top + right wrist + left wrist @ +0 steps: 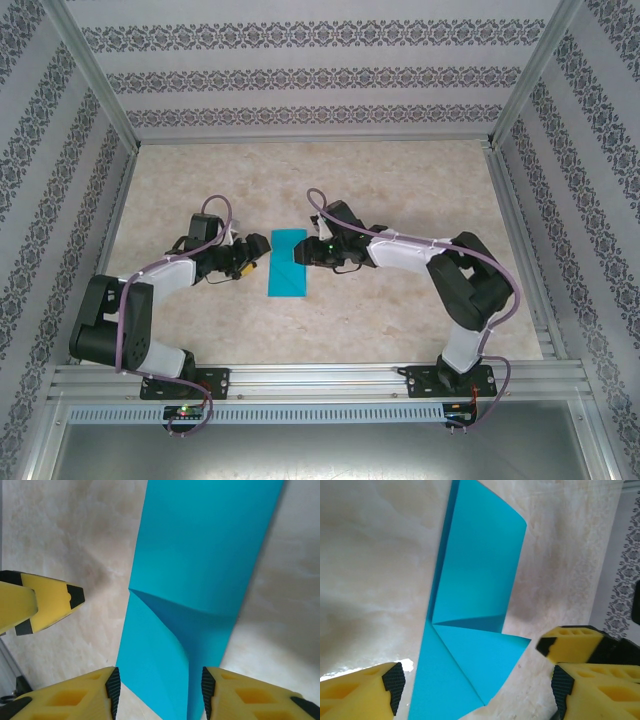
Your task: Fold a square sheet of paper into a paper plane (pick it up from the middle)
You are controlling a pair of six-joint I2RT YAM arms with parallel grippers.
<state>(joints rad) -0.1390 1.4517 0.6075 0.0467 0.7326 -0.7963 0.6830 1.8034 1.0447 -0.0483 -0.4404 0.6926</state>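
Note:
My left gripper should move down next while it is open and close on the sheet's long edge near its middle [271, 263] [433, 622], where the flap's fold meets that edge.
The square sheet of paper [288, 266] lies on the table as a teal-blue narrow rectangle, folded in half. In the left wrist view the paper [480, 570] has one corner folded over into a triangular flap. That flap stands slightly raised on the paper [205, 555] in the right wrist view. My left gripper [253, 259] is at the sheet's left edge, open, its jaws [477, 690] straddling the flap end without touching. My right gripper [303, 255] is at the right edge, open, with the paper below its jaws [160, 692]. The paper plane is still being folded.
The marbled beige table [400, 180] is enclosed by patterned walls [320, 80] on three sides. An aluminium rail [320, 375] runs along the near edge by the arm bases. The other gripper's yellow fingertip [565, 642] is close by in the left wrist view.

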